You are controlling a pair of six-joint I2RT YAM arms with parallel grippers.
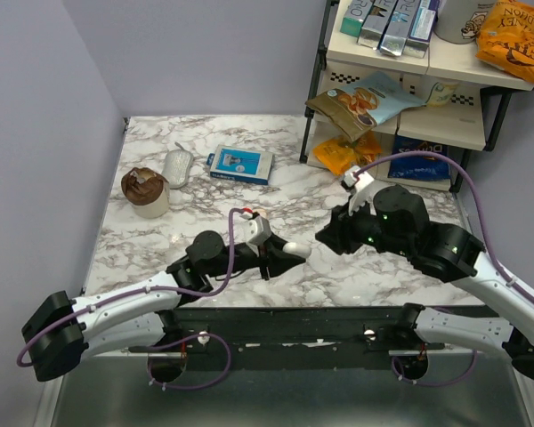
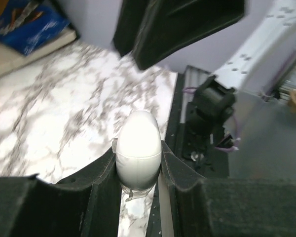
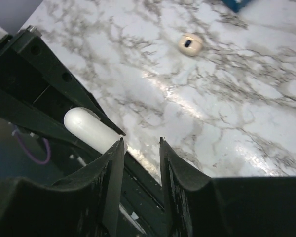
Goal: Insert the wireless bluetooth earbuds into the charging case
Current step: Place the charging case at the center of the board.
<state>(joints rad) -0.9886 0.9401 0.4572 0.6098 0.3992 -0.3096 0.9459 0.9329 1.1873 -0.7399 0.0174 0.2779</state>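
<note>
The left gripper moves outward and down next, with its fingers tipping downward, and releases the charging case [image 1: 300, 250] on the clear part of the open marble table.
My left gripper [image 1: 291, 251] is shut on the white oval charging case [image 1: 300, 250], held high above the marble table near its front edge. In the left wrist view the closed case [image 2: 138, 145] sits between my fingers [image 2: 101, 182]. My right gripper [image 1: 331, 236] hovers right next to it, jaws apart with nothing between them. In the right wrist view [image 3: 140, 145] the case [image 3: 86, 127] shows just left of my fingertips. A small cream round piece with a dark slot [image 3: 190, 44] lies on the table farther off. I cannot tell what it is. No earbud shows clearly.
A blue box [image 1: 240, 165], a grey pouch-like thing [image 1: 176, 167] and a brown-topped round thing [image 1: 145, 191] lie at the back left. A shelf [image 1: 400, 124] with snack packs stands at the back right. Walls close off the left and back.
</note>
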